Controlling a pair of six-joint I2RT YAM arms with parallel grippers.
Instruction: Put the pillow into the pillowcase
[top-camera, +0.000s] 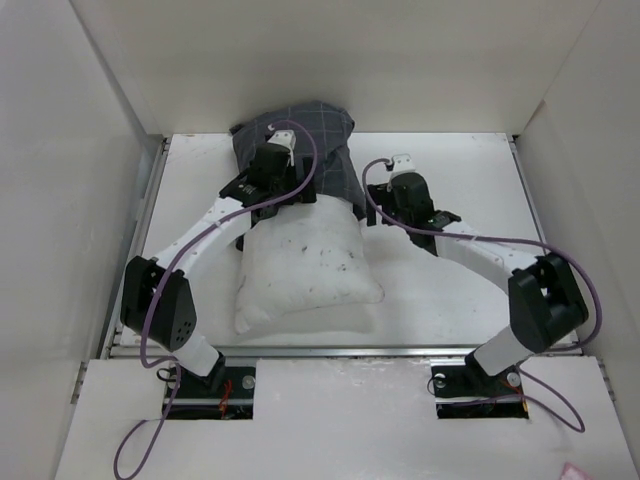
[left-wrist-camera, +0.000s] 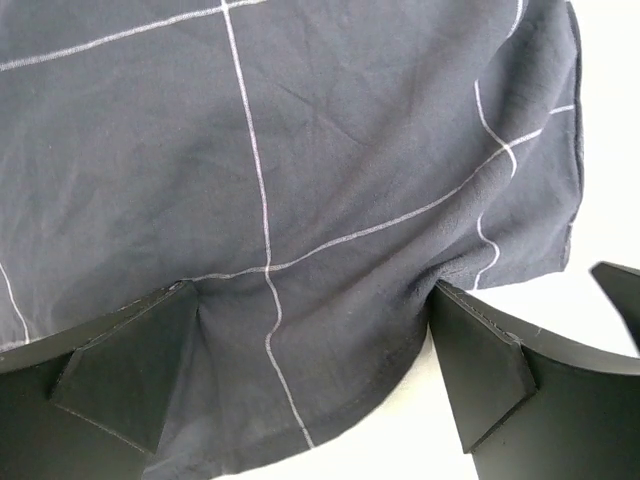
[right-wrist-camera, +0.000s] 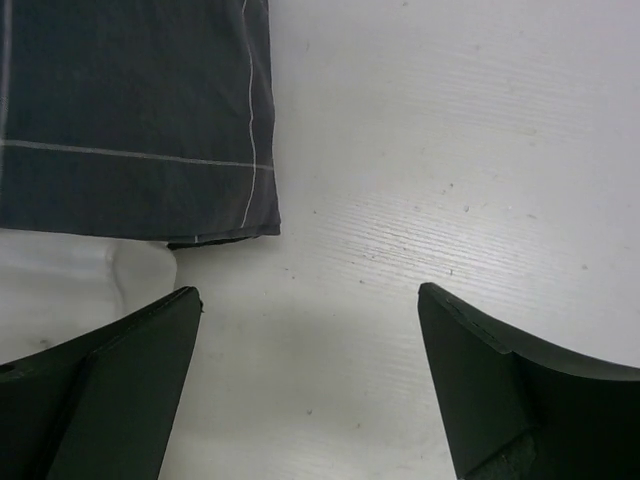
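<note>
Bare table lies between my right gripper's open fingers, so it shifts left in the top view and slightly outward onto the pillowcase's near corner (top-camera: 359, 210) (right-wrist-camera: 258, 220) next.
The off-white speckled pillow (top-camera: 305, 265) lies in the middle of the table, its far end touching the dark grid-patterned pillowcase (top-camera: 320, 135), which lies bunched at the back. My left gripper (top-camera: 272, 178) is over the pillowcase's near edge. In the left wrist view (left-wrist-camera: 315, 300) its jaws are wide apart, with the pillowcase's hem (left-wrist-camera: 300, 200) spanning the gap between the fingers. My right gripper (top-camera: 383, 208) is open and empty beside the pillowcase's right near corner. In the right wrist view (right-wrist-camera: 310, 295) it is over bare table, with that corner (right-wrist-camera: 140, 120) at the upper left.
White walls close in the table (top-camera: 450, 280) on the left, right and back. A sliver of the pillow (right-wrist-camera: 60, 275) shows left of my right gripper. A dark shape (left-wrist-camera: 620, 290) sits at the right edge of the left wrist view.
</note>
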